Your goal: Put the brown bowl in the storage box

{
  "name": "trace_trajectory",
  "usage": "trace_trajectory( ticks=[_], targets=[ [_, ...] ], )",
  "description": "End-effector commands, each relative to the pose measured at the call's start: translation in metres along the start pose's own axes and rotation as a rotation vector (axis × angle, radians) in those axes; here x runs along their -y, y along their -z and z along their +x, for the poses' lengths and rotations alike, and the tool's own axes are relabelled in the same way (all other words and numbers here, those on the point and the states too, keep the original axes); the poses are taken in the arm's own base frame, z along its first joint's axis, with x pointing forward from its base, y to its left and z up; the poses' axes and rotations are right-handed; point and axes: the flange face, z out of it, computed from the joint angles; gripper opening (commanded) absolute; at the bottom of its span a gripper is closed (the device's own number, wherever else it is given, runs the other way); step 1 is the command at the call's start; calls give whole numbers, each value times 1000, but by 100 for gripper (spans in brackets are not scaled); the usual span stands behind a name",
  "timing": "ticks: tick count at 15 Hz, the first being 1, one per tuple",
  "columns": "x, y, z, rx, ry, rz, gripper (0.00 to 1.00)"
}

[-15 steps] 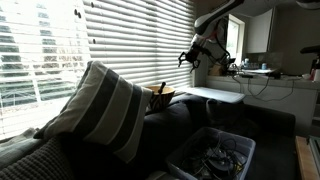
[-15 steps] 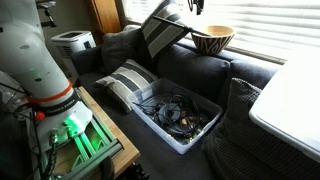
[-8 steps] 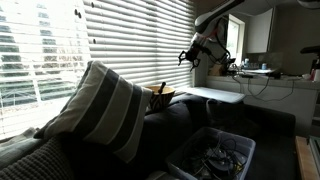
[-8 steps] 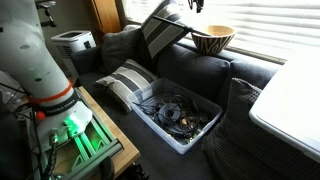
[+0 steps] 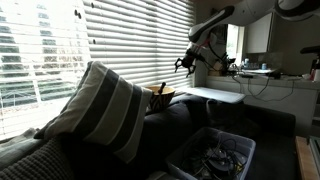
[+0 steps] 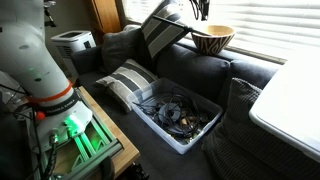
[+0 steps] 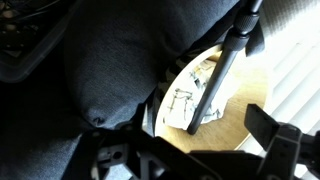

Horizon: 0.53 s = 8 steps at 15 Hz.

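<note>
My gripper next needs to go down astride the brown bowl's rim, one fingertip toward the bowl's pale inside.
The brown bowl (image 5: 162, 96) sits on top of the dark sofa backrest by the window blinds; it also shows in an exterior view (image 6: 212, 38). In the wrist view the bowl (image 7: 235, 105) holds a dark stick and a white checked cloth. My gripper (image 5: 185, 62) hangs in the air above and slightly beside the bowl, apart from it. It is at the top edge of an exterior view (image 6: 200, 8). In the wrist view its fingers (image 7: 195, 150) stand wide apart, open and empty. The storage box (image 5: 212, 155) lies on the sofa seat, with dark clutter inside (image 6: 178, 115).
A large striped pillow (image 5: 95, 110) leans on the backrest next to the bowl (image 6: 165, 28). A second striped pillow (image 6: 130, 78) lies on the seat. A white lid rests on the sofa. A white appliance (image 6: 70, 42) stands in the corner.
My gripper has moved slightly down and closer to the bowl. The bowl and the box have not moved.
</note>
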Motion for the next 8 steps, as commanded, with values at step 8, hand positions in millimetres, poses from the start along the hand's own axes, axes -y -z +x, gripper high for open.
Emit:
trace_trajectory(
  ticks=[8],
  targets=[
    [-25,-89,65,8,-133,-50,100]
  ],
)
